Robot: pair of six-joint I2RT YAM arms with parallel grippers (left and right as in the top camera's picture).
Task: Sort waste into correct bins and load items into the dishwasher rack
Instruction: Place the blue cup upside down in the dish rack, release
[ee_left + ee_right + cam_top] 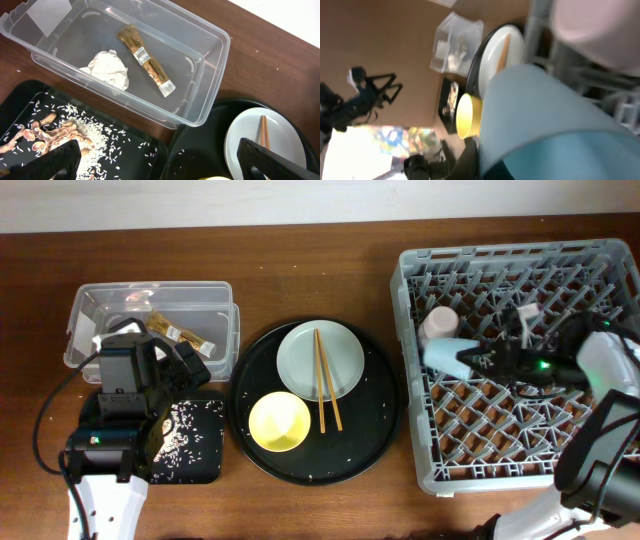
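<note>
My right gripper will next move down onto the rack wires beside the pink cup and release the light blue cup (448, 356), as that spot is still empty.
The clear tub (202, 95) holds the crumpled white tissue (107, 69) and the gold-brown wrapper (146, 60). The black rectangular tray (145, 150) below it holds beige flakes (47, 134) and rice crumbs. My left gripper (162, 165) is open and empty above the tray's right edge. In the overhead view it (178, 375) sits between the tub (150, 305) and the tray (195, 455). My right gripper (482, 360) is shut on the light blue cup (448, 356), held on its side over the grey rack (520, 450), next to the pink cup (438, 323). The blue cup (545, 115) fills the right wrist view.
A large round black tray (375, 435) in the middle carries the pale plate (300, 360), the wooden chopsticks (326, 385) lying across it, and the yellow bowl (279, 421). Scattered crumbs lie on this tray. Bare wooden table shows along the far and near edges.
</note>
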